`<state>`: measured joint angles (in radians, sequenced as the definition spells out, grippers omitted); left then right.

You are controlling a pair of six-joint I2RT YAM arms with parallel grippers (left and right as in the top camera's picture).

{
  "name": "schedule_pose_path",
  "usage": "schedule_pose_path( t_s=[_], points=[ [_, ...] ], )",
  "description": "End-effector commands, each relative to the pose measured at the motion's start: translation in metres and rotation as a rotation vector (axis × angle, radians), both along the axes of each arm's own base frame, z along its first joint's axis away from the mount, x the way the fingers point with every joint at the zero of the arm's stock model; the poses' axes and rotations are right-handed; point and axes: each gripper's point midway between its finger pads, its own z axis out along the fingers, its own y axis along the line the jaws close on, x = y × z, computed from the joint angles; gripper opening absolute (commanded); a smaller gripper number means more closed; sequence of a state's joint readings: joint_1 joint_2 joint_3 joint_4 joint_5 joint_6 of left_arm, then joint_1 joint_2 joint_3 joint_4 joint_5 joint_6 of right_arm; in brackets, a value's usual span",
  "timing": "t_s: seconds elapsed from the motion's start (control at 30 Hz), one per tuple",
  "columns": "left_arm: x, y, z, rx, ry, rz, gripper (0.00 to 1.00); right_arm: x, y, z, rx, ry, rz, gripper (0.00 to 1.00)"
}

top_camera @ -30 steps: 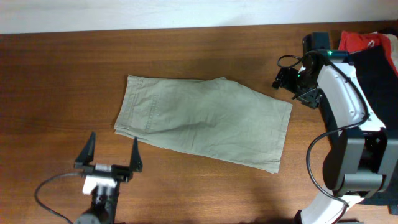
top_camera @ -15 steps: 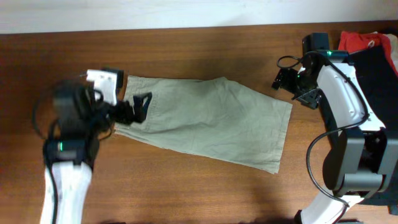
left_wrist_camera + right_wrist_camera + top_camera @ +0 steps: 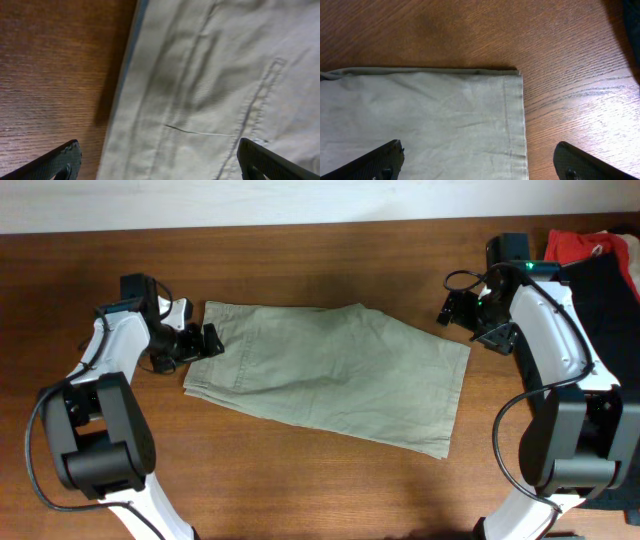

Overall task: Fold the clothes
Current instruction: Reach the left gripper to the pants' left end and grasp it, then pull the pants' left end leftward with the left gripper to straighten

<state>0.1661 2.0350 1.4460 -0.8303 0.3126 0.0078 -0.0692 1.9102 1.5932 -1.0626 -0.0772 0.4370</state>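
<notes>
The robot's left gripper will move down onto the waistband's outer edge (image 3: 134, 162) and close its fingers on the cloth, because the shorts' waistband (image 3: 200, 95) already runs between its open fingers.
Khaki-beige shorts (image 3: 330, 375) lie folded flat in the middle of the wooden table, waistband to the left. My left gripper (image 3: 197, 345) is open at the waistband's left edge; in the left wrist view its fingertips (image 3: 60, 162) straddle the waistband (image 3: 200, 95). My right gripper (image 3: 462, 317) is open just above the shorts' upper right hem corner; in the right wrist view its jaws straddle the hem corner (image 3: 512, 100). Black shorts (image 3: 607, 290) and a red-orange garment (image 3: 578, 246) lie at the far right.
The wooden table (image 3: 300, 270) runs to a white wall strip at the back. The right arm's white body (image 3: 550, 340) and cables stand over the right side, next to the pile of dark clothes.
My left arm swung from the table's front edge up to the shorts' waistband at the left. The right arm and the shorts have not moved.
</notes>
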Motion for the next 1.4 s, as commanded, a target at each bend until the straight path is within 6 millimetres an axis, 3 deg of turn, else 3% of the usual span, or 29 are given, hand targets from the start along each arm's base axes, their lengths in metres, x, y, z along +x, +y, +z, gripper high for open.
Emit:
schedule_pose_path(
  t_s=[0.0,0.1,0.17,0.33,0.43,0.5,0.53,0.6,0.7,0.83,0.93,1.07,1.13,1.23,1.3,1.37],
  points=[
    [-0.002,0.011,-0.011,0.017,0.021,-0.021,0.99,0.0,0.002,0.001,-0.005,-0.004,0.016,0.99],
    [-0.015,0.006,-0.029,-0.008,0.094,-0.046,0.99,0.0,0.002,0.002,-0.005,-0.004,0.016,0.99],
    [-0.024,-0.007,-0.04,-0.084,0.13,-0.093,0.98,0.0,0.002,0.002,-0.005,-0.004,0.016,0.99],
    [-0.041,-0.029,-0.051,-0.199,0.184,-0.174,0.83,0.0,0.002,0.002,-0.005,-0.004,0.016,0.99],
    [-0.04,-0.03,-0.052,-0.195,0.18,-0.182,0.6,0.0,0.002,0.002,-0.005,-0.004,0.016,0.99],
    [-0.039,-0.03,-0.052,-0.193,0.175,-0.183,0.39,-0.001,0.002,0.001,-0.005,-0.004,0.016,0.99],
    [-0.037,-0.03,-0.052,-0.191,0.168,-0.183,0.21,-0.001,0.002,0.001,-0.005,-0.004,0.016,0.99],
    [-0.034,-0.028,-0.052,-0.187,0.157,-0.174,0.01,-0.001,0.002,0.001,-0.005,-0.004,0.016,0.99],
    [-0.026,-0.009,-0.053,-0.187,0.153,-0.053,0.01,-0.001,0.002,0.001,-0.005,-0.004,0.016,0.99],
    [-0.029,0.059,-0.048,-0.13,0.178,0.169,0.01,-0.001,0.002,0.001,-0.005,-0.003,0.019,0.99],
    [-0.034,0.102,-0.025,-0.131,0.148,0.275,0.01,0.0,0.002,0.002,-0.006,-0.004,0.019,0.99],
    [-0.042,0.143,0.032,-0.087,0.065,0.38,0.01,0.0,0.002,0.001,-0.006,-0.004,0.019,0.99],
    [-0.042,0.158,0.077,0.003,-0.005,0.413,0.01,0.0,0.002,0.002,-0.006,-0.004,0.019,0.99],
    [-0.031,0.131,0.157,0.06,-0.15,0.341,0.01,0.001,0.002,0.002,-0.005,-0.008,0.019,0.98],
    [-0.03,0.113,0.177,0.074,-0.174,0.298,0.01,0.0,0.002,0.002,-0.005,-0.008,0.019,0.99],
    [-0.028,0.081,0.188,0.069,-0.185,0.224,0.01,0.0,0.002,0.002,-0.005,-0.008,0.019,0.99]
  ],
)
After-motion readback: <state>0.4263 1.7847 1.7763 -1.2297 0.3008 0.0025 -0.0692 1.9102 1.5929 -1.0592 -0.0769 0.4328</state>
